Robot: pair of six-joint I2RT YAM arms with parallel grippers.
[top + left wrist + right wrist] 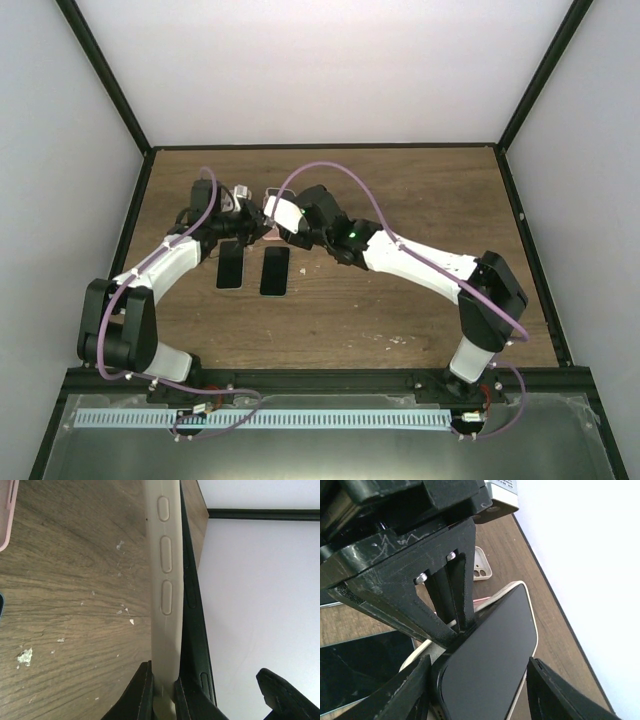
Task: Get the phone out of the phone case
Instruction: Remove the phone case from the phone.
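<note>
I will move my left gripper across, lower the cream case and release. Bare tabletop (pixel 70 517) beside the pink case lies below my left gripper, to its right in the top view.
A black phone (pixel 490 655) sits partly in a cream case (pixel 534 625), held tilted above the wooden table (pixel 400 300). My left gripper (pixel 165 700) is shut on the case's side wall (pixel 165 580), and the phone's black edge (pixel 192 605) stands slightly apart from that wall. In the right wrist view its fingers (pixel 455 605) come down from above onto the case rim. My right gripper (pixel 480 695) is open, its two fingers straddling the phone's width. In the top view both grippers, left (pixel 250 215) and right (pixel 292 228), meet at the table's back left.
Two dark phones (pixel 230 265) (pixel 275 270) lie flat just in front of the grippers. An empty cream case (pixel 481 570) and a pink case (pixel 7 515) lie on the table nearby. White walls and black frame bars enclose the table.
</note>
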